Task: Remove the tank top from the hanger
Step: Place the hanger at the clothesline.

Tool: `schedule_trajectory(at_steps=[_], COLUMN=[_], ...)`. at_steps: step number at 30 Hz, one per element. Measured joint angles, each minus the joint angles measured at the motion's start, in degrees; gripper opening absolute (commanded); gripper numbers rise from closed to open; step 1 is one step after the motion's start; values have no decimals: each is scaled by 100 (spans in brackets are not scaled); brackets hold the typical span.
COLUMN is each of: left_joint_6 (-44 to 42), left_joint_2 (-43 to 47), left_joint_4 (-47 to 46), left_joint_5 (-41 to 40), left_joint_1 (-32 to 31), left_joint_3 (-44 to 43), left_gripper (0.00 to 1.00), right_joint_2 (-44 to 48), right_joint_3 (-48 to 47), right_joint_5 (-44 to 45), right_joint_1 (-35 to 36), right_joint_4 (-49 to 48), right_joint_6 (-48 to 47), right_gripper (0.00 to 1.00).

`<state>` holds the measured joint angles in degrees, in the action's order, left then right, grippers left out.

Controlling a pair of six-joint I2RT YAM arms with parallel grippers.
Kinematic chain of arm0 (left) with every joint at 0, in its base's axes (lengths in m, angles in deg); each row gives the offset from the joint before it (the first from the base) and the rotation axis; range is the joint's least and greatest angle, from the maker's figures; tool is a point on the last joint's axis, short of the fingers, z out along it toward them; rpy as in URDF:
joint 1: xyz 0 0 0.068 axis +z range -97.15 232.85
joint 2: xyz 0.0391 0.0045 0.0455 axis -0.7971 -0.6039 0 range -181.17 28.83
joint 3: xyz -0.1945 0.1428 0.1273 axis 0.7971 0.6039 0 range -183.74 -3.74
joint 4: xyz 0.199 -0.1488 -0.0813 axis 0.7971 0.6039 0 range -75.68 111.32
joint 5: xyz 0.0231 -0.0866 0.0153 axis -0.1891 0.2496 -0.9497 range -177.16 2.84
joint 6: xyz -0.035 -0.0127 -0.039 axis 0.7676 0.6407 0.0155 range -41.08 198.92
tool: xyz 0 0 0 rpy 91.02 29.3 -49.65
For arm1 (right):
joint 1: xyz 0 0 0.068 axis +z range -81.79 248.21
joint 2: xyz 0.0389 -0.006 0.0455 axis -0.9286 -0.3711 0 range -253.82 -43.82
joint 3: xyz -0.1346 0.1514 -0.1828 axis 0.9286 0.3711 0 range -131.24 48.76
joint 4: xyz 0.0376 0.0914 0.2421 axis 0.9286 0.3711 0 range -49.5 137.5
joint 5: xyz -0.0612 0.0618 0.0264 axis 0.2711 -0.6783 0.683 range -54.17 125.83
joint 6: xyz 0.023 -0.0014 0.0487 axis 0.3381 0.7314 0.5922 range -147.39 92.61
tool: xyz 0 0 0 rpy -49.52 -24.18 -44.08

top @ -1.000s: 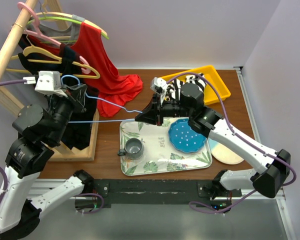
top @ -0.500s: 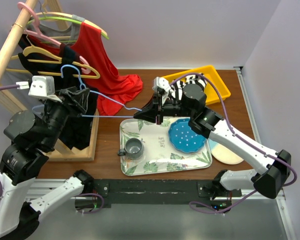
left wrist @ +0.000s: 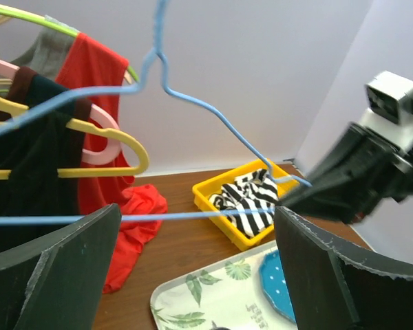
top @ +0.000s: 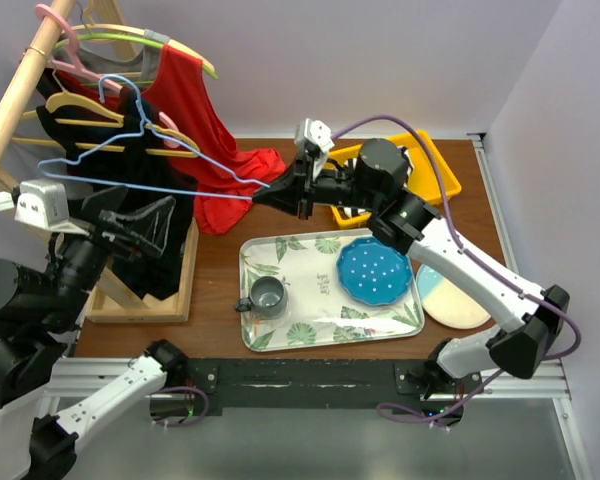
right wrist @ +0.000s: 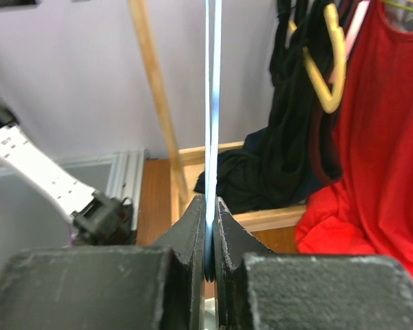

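My right gripper carries the hanger across next and releases it on the rack's top bar, since that lies to its left in the top view.
A bare blue wire hanger hangs in the air in front of the rack, with no cloth on it. My right gripper is shut on its right corner; the right wrist view shows the wire pinched between the jaws. My left gripper stands wide open in front of the hanger, touching nothing. In the left wrist view the bottom wire crosses behind the open jaws. A black garment hangs from a yellow hanger, its lower end slumped on the rack's wooden base.
The wooden rack holds black clothes on yellow hangers and a red garment that trails onto the table. A yellow bin holds striped cloth. The leaf-print tray carries a grey cup and a blue plate.
My left gripper opened, let go of the hanger and drew back down to the left. My right gripper carried the hanger up and back toward the rack.
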<state>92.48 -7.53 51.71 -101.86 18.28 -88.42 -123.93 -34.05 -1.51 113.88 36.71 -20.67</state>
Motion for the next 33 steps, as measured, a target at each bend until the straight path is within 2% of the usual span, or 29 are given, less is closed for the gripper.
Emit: schedule_trajectory(at_steps=[7, 18, 33], left_joint_6=[63, 66, 81], left_joint_2=[560, 649, 907], left_joint_4=[-24, -151, -485], left_joint_5=[708, 1641, 2155], left_joint_1=[0, 0, 0], left_joint_3=[684, 970, 1045], left_gripper=[100, 100, 100], right_joint_2=[-702, -1589, -3042], right_joint_3=[-1023, -2433, -4183], right_joint_5=[363, 962, 1390], right_joint_1=[192, 997, 1421], right_joint_4=[610, 1252, 1690], right_joint_6=[-245, -710, -938], right_gripper=[0, 0, 0])
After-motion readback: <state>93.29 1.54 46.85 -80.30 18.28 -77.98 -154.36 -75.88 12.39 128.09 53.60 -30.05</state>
